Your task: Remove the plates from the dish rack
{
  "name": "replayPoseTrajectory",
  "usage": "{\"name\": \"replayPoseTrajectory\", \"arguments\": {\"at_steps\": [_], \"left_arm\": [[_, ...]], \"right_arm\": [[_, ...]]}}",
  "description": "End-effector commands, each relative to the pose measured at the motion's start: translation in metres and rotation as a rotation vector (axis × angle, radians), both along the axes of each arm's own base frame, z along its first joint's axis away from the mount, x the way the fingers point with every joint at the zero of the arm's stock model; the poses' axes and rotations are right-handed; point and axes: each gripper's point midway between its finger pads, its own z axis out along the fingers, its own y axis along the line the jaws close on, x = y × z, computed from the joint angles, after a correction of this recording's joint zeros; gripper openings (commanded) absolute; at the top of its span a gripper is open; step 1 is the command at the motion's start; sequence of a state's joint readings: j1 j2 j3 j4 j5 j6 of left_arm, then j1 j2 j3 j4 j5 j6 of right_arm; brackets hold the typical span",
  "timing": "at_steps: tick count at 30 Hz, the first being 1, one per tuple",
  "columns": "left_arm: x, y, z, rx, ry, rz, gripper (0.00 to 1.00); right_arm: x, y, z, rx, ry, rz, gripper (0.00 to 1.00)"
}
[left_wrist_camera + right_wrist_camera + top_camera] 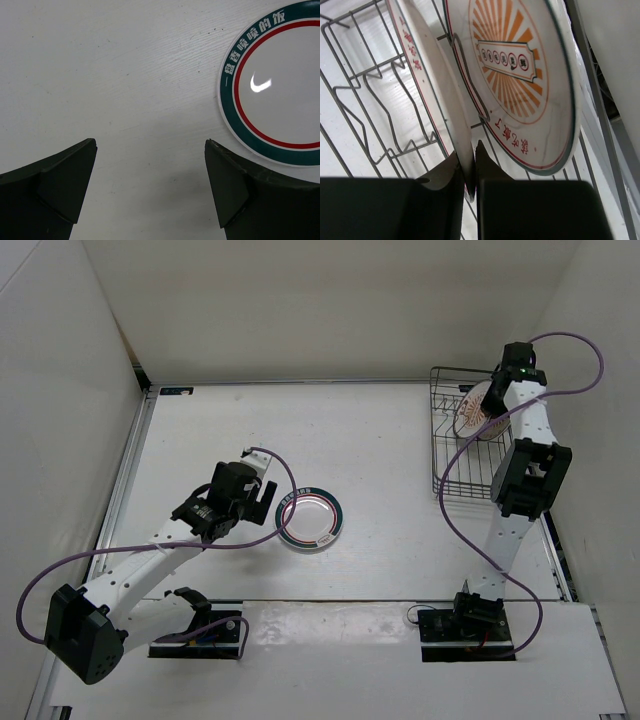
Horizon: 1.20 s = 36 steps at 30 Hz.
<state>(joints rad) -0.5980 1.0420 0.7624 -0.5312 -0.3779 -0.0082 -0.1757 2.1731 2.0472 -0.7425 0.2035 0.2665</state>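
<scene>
The robot's right gripper needs to lift, swing back and to the left in the top view, where the tabletop is bare, tilt the plate flat, lower it and release it.
The green-and-red-rimmed plate lies flat on the table; it also shows in the left wrist view. My left gripper is open and empty just left of it, low over the table. The black wire dish rack stands at the far right. Two sunburst plates stand upright in it. My right gripper is over the rack, shut on the rim of the nearer plate, seen edge-on between its fingers. The other sunburst plate stands just behind it.
White walls enclose the table on the left, back and right. The rack's upright tines stand left of the gripped plate. The right wall is close beside the rack. Purple cables loop off both arms.
</scene>
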Motion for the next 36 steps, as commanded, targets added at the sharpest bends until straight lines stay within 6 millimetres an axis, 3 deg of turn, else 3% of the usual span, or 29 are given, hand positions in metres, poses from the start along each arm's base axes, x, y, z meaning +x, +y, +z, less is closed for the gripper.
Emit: {"name": "replayPoseTrajectory", "arguments": {"at_steps": [1, 4, 11, 12, 13, 17, 19, 20, 21, 22, 23, 24, 25, 26, 27, 28, 29, 30, 31, 32, 34, 36], "left_arm": [[0.006, -0.002, 0.017, -0.014, -0.038, 0.008, 1.00], [0.005, -0.002, 0.016, -0.014, -0.035, 0.004, 1.00], [0.004, -0.001, 0.015, -0.009, -0.031, 0.005, 1.00], [0.005, -0.002, 0.016, -0.013, -0.032, 0.003, 1.00], [0.005, -0.002, 0.015, -0.011, -0.030, 0.003, 1.00], [0.005, -0.004, 0.018, -0.019, -0.028, -0.003, 1.00], [0.004, -0.004, 0.016, -0.017, -0.024, -0.006, 1.00], [0.004, -0.005, 0.017, -0.024, -0.027, -0.007, 1.00], [0.003, -0.004, 0.017, -0.020, -0.026, -0.008, 1.00], [0.003, -0.004, 0.016, -0.020, -0.026, -0.006, 1.00], [0.003, -0.003, 0.015, -0.017, -0.022, -0.006, 1.00], [0.004, -0.003, 0.016, -0.016, -0.025, -0.004, 1.00], [0.004, -0.002, 0.014, -0.010, -0.018, -0.001, 1.00], [0.004, -0.003, 0.014, -0.010, -0.017, -0.003, 1.00], [0.003, -0.003, 0.012, -0.004, -0.008, -0.004, 1.00], [0.002, -0.003, 0.011, -0.002, -0.001, -0.005, 1.00], [0.003, -0.004, 0.013, -0.008, -0.001, -0.009, 1.00], [0.002, -0.005, 0.011, -0.008, 0.009, -0.010, 1.00], [0.001, -0.007, 0.011, -0.016, 0.015, -0.016, 1.00], [0.001, -0.010, 0.011, -0.031, 0.018, -0.025, 1.00], [-0.001, -0.015, 0.010, -0.051, 0.032, -0.039, 1.00], [-0.002, -0.019, 0.009, -0.069, 0.044, -0.049, 1.00]], "right_arm": [[0.005, -0.007, 0.023, -0.089, -0.035, -0.007, 0.08], [0.000, -0.013, 0.042, -0.169, -0.044, -0.027, 0.00], [-0.013, -0.017, 0.083, -0.241, -0.092, -0.092, 0.00], [-0.012, -0.012, 0.108, -0.238, -0.152, -0.105, 0.00], [-0.012, -0.012, 0.108, -0.238, -0.153, -0.105, 0.00], [-0.020, 0.005, 0.160, -0.222, -0.266, -0.150, 0.00], [-0.030, 0.017, 0.172, -0.190, -0.282, -0.170, 0.00], [-0.039, 0.023, 0.194, -0.162, -0.337, -0.188, 0.00], [-0.049, 0.028, 0.192, -0.145, -0.316, -0.192, 0.00], [-0.059, 0.049, 0.209, -0.075, -0.376, -0.190, 0.00], [-0.068, 0.057, 0.188, -0.047, -0.327, -0.183, 0.00], [-0.092, 0.069, 0.242, 0.031, -0.499, -0.156, 0.00], [-0.105, 0.100, 0.167, 0.102, -0.352, -0.114, 0.00], [-0.102, 0.122, 0.170, 0.203, -0.423, -0.039, 0.00], [-0.134, 0.147, 0.204, 0.312, -0.534, 0.072, 0.00], [-0.146, 0.162, 0.144, 0.367, -0.436, 0.088, 0.00], [-0.159, 0.189, 0.139, 0.472, -0.415, 0.198, 0.00], [-0.174, 0.201, 0.145, 0.511, -0.442, 0.265, 0.00], [-0.191, 0.215, 0.110, 0.548, -0.396, 0.319, 0.00], [-0.208, 0.231, 0.112, 0.610, -0.394, 0.406, 0.00], [-0.236, 0.242, 0.080, 0.631, -0.326, 0.445, 0.00], [-0.251, 0.238, 0.064, 0.606, -0.301, 0.440, 0.00]]}}
